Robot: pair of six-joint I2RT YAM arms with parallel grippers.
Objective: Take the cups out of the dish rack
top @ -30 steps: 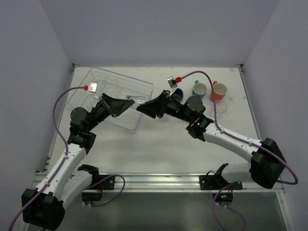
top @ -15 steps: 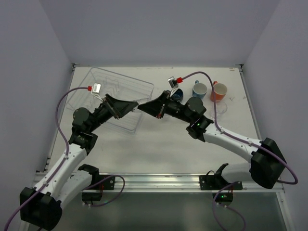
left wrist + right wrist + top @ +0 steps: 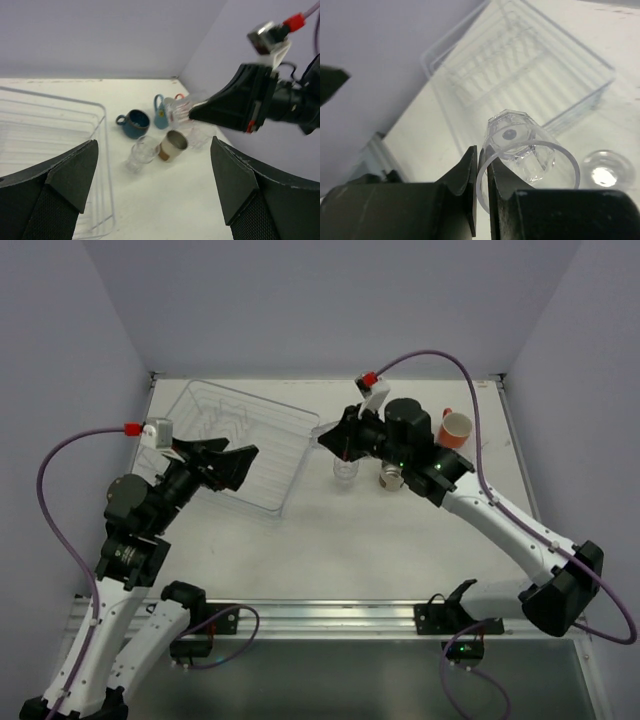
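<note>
My right gripper turns downward next to straighten the tilted tumbler, lowers it inside and releases it. The clear tumbler standing beside the rack is below that gripper.
My right gripper [image 3: 482,170] is shut on the rim of a clear tumbler [image 3: 522,147], which it holds tilted in the air. In the top view this gripper [image 3: 326,437] hangs just right of the dish rack [image 3: 262,502]. My left gripper [image 3: 216,462] stands open and holds nothing over the rack's near left part. On the table right of the rack stand a clear tumbler [image 3: 140,151], a cream cup [image 3: 172,145], a dark blue cup [image 3: 134,123], a light blue mug [image 3: 161,114] and an orange cup [image 3: 457,427].
The rack [image 3: 520,65] lies at an angle at the back left, and no cup shows inside it. Another clear tumbler [image 3: 198,135] stands right of the cream cup. Walls close the table at the back and on both sides.
The two grippers met over the rack's right edge. The left one opened and drew back to the left. The right one shut on the tumbler and carried it right and slightly down.
</note>
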